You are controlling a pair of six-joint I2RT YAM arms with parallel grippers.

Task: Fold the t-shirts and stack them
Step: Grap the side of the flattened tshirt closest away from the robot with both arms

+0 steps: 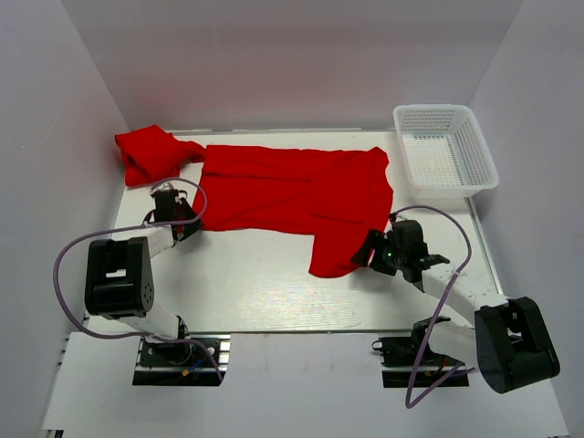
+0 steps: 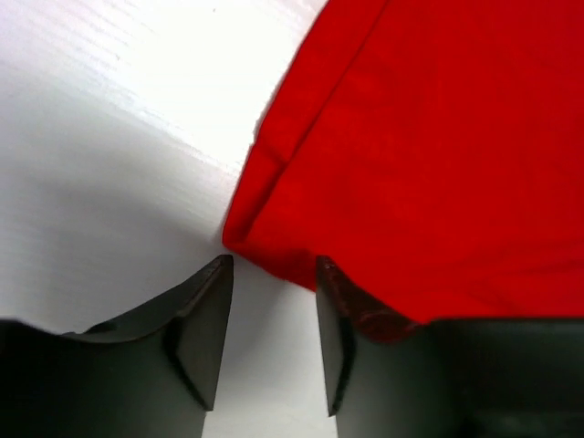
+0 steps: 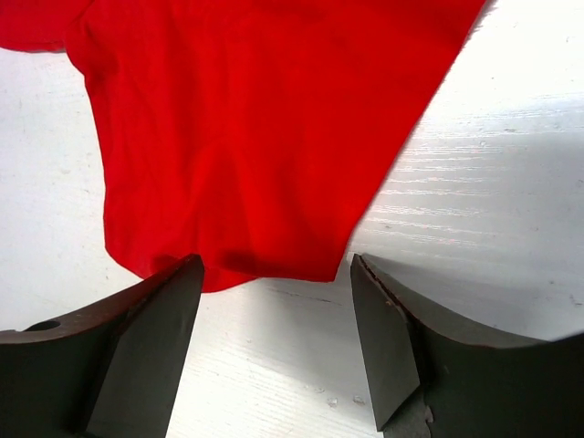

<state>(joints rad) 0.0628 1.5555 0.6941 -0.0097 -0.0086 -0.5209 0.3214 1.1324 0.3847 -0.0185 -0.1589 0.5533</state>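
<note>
That edge of the shirt is already between my open fingers, so my right gripper will next stay low, almost where it is, and close on the shirt's near corner (image 3: 310, 271).
A red t-shirt (image 1: 292, 192) lies spread across the middle of the white table, one part hanging toward the front right (image 1: 338, 251). A second red t-shirt (image 1: 151, 153) lies bunched at the back left corner. My left gripper (image 1: 189, 222) is open at the spread shirt's front left corner; in the left wrist view (image 2: 274, 310) the cloth's corner (image 2: 265, 246) sits just ahead of the gap. My right gripper (image 1: 370, 251) is open at the shirt's front right edge; in the right wrist view (image 3: 278, 301) the hem (image 3: 265, 260) lies just ahead of the fingers.
A white plastic mesh basket (image 1: 445, 151) stands at the back right corner. Grey walls enclose the table on the left, back and right. Purple cables loop beside both arms.
</note>
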